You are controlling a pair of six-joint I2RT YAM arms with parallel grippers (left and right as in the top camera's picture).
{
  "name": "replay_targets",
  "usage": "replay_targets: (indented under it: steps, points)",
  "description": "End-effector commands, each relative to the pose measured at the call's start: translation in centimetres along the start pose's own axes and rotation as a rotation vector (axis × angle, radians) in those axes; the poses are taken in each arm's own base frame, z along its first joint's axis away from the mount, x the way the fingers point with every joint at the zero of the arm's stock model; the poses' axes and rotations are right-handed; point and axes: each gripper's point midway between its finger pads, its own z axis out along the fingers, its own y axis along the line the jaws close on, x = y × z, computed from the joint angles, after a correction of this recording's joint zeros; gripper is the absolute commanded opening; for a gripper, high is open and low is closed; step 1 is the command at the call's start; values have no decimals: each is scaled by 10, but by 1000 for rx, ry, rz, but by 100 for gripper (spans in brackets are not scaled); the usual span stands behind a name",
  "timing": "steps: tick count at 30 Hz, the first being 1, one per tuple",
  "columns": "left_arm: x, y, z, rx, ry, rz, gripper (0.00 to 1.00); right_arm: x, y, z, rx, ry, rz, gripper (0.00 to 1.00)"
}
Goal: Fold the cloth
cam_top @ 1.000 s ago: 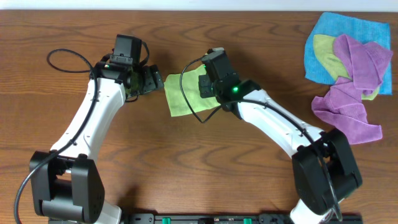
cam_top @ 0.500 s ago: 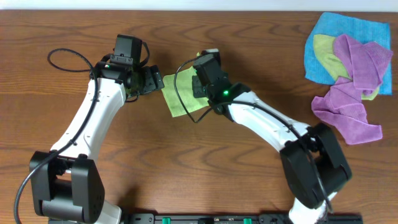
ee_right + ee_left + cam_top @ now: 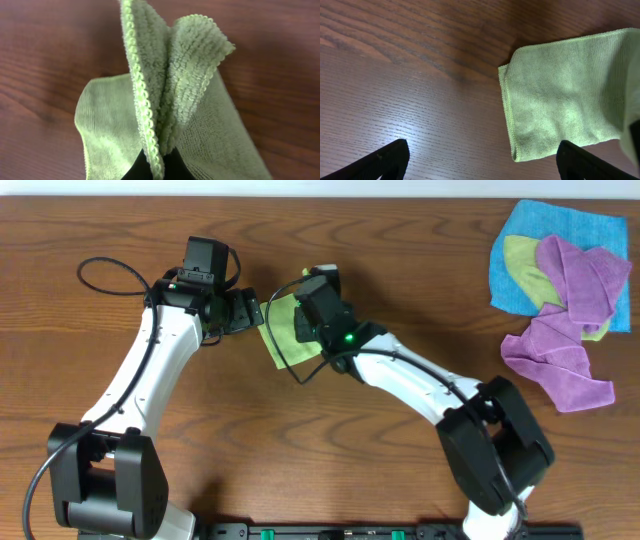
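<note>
The robot's right gripper holds the cloth's edge raised, so it should go left in the overhead view and down over the cloth's flat part to let go of the edge.
The lime-green cloth lies on the wooden table between the two arms, partly under my right gripper. My right gripper is shut on the cloth's edge and holds a pinched fold of it up over the flat part. My left gripper is open and empty, just left of the cloth's left edge. Its two fingertips straddle bare wood and the cloth's near corner. The white tag is hidden.
A pile of other cloths lies at the far right: a blue one, a duller yellow-green one and purple ones. A black cable loops at the left arm.
My right gripper has moved left across the cloth, dragging the held edge over the flat part, so less green shows from above. The left arm has not moved.
</note>
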Motion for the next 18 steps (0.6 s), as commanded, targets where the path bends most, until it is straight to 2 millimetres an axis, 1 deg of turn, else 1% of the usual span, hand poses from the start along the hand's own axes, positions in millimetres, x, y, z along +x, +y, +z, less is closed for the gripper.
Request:
replay_targets:
  steps: [1, 4, 11, 14, 18]
  points:
    - [-6, -2, -9, 10, -22, 9, 95, 10, 5, 10, 11, 17, 4, 1]
    - [-5, -2, -9, 8, -17, 9, 95, 15, 8, 14, 8, 24, 13, 2]
    - [-5, -2, -9, 8, -17, 9, 95, 17, 21, 12, -16, 13, 31, 2]
    - [-5, -2, -9, 7, -17, 9, 95, 22, 30, 10, -32, 18, 57, 2]
    - [-5, -2, -9, 7, -17, 9, 95, 26, 45, 6, -59, 13, 40, 2]
